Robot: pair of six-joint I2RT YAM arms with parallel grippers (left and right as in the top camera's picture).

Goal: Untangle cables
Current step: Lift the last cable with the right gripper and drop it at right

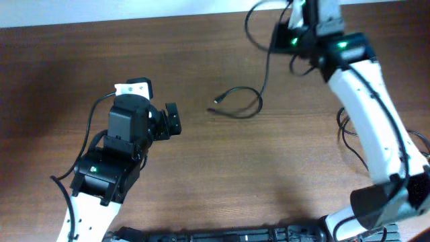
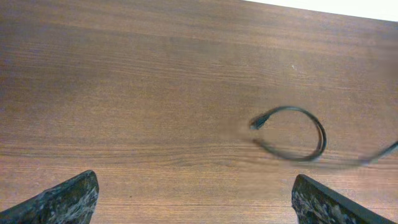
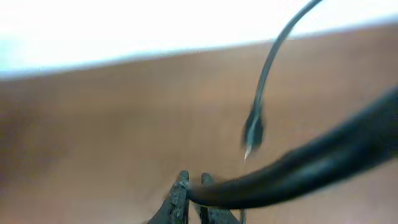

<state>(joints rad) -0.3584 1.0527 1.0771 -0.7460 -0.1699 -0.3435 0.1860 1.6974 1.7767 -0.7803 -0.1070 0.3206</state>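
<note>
I will next pull the cable to its right in the overhead view with my right gripper and release it on the bare tabletop beside the other cables.
One thin black cable (image 1: 250, 101) lies mid-table in a loose loop, its small plug end (image 1: 216, 101) pointing left. From the loop it rises toward the back right, where my right gripper (image 1: 282, 30) holds it above the table. The right wrist view shows that gripper (image 3: 193, 185) shut on the cable (image 3: 298, 168), and a second plug end (image 3: 252, 130) dangles beyond it. My left gripper (image 1: 173, 121) hovers left of the loop, open and empty. Seen from the left wrist, the loop (image 2: 320, 134) lies ahead to the right, between the wide-spread fingers (image 2: 68, 199).
The brown wooden table (image 1: 201, 175) ends at a white strip along the far edge. Thicker black robot wires (image 1: 349, 134) hang beside the right arm. A dark bar (image 1: 235, 235) runs along the front edge.
</note>
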